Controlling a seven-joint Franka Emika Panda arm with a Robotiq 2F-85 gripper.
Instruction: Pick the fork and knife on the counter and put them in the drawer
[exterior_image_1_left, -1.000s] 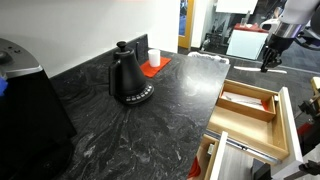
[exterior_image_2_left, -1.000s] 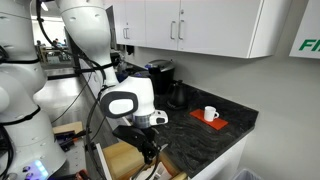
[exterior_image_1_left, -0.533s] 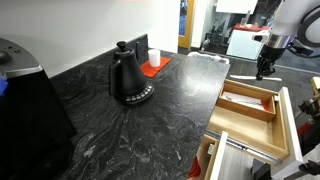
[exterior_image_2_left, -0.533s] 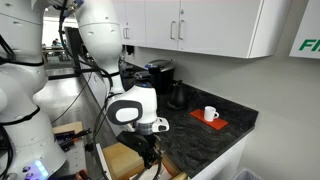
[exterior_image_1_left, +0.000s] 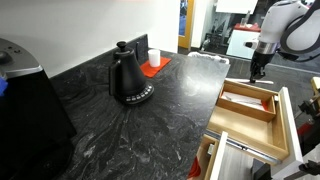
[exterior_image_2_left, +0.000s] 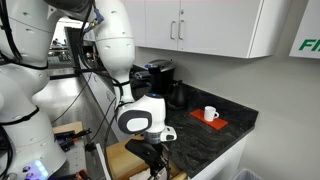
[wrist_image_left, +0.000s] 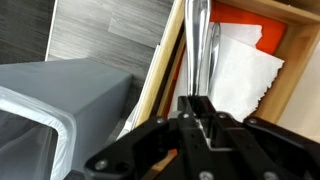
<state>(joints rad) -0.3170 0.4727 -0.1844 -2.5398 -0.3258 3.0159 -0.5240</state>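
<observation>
The gripper lowers down into the open drawer next and releases the long flat silver utensil, since the space beside the other utensil lies below it.
My gripper is shut on a shiny metal utensil whose shaft sticks out ahead of the jaws. It is the knife. It hangs over the open light-wood drawer, above a white paper and an orange item lying inside. In both exterior views the gripper points down over the far end of the drawer, beside the speckled counter. No other utensil shows on the counter.
A black kettle stands mid-counter. A red mat with a white cup sits near the wall. A black appliance fills the near corner. A lower pull-out with metal rails sticks out below the drawer.
The arm has swung toward the counter and a little lower, carrying the utensil over the drawer's far end. The jaws stay shut.
</observation>
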